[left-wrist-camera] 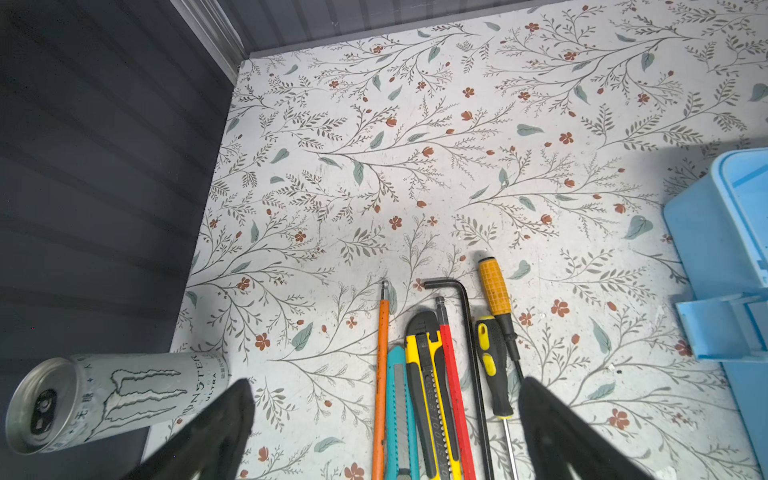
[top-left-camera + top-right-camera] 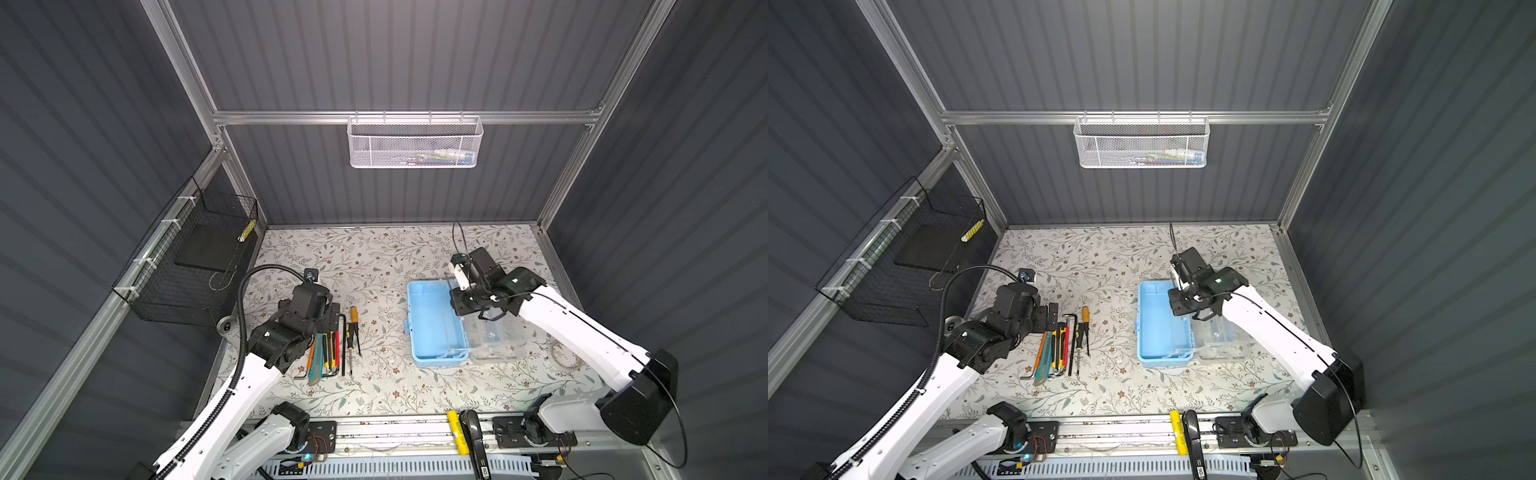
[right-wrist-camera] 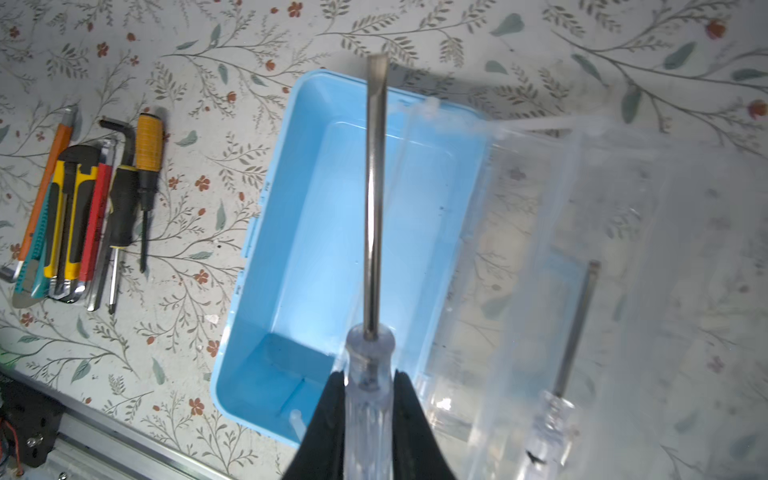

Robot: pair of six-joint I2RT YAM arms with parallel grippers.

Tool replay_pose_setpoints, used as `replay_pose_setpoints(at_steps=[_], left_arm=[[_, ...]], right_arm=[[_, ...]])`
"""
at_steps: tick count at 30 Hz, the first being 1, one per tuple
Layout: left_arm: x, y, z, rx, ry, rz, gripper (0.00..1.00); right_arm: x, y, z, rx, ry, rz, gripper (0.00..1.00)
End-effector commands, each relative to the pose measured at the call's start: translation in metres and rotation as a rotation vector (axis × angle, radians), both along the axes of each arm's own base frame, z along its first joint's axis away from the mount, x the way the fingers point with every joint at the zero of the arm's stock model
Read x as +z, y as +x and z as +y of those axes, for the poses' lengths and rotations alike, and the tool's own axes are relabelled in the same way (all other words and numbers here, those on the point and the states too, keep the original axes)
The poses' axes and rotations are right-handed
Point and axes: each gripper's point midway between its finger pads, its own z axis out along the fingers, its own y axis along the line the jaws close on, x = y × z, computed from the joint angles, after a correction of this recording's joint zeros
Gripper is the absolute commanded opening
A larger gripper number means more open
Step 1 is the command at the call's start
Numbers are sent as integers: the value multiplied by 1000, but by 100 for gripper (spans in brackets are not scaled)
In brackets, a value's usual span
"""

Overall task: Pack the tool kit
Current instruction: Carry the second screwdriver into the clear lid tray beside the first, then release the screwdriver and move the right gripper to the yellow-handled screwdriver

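Note:
The screwdriver in my right gripper goes past the blue base's edge and down into the clear lid next for release, because a similar one already lies there.
The tool kit lies open right of the table's middle: its light blue base (image 2: pixel 432 328) (image 3: pixel 332 232) is bare inside, and its clear lid (image 2: pixel 494 336) (image 3: pixel 602 270) is folded flat to the right. My right gripper (image 3: pixel 368 399) is shut on the clear handle of a screwdriver (image 3: pixel 374 199), whose steel shaft hangs over the blue base. A row of tools (image 2: pixel 332 345) lies left of the kit: hex keys, two utility knives (image 1: pixel 419 395) and two screwdrivers (image 1: pixel 496 316). My left gripper (image 1: pixel 384 399) stands open just above this row, holding nothing.
A silver drink can (image 1: pixel 104 399) stands upright at the table's left edge. A black wire basket (image 2: pixel 187 266) hangs on the left wall and a white mesh basket (image 2: pixel 413 143) on the back rail. A yellow bar (image 2: pixel 455 432) sits on the front rail.

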Motion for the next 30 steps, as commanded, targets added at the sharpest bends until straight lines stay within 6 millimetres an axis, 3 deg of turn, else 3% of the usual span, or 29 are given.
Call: replay_pose_setpoints(at_steps=[1, 7, 15, 19, 25, 30], left_arm=[[1, 2, -1, -11, 0, -3, 100], [1, 2, -1, -13, -1, -1, 100], [1, 2, -1, -13, -2, -2, 99], [1, 1, 0, -11, -2, -2, 100], [1, 2, 0, -11, 1, -1, 99], [1, 1, 0, -9, 0, -2, 99]], right_arm=[[-5, -8, -33, -46, -67, 19, 0], [-10, -6, -60, -122, -41, 13, 0], [-40, 0, -59, -142, 12, 68, 0], [-45, 2, -59, -154, 24, 75, 0], [-45, 1, -69, -180, -19, 67, 24], [-36, 2, -70, -177, -26, 56, 30]])
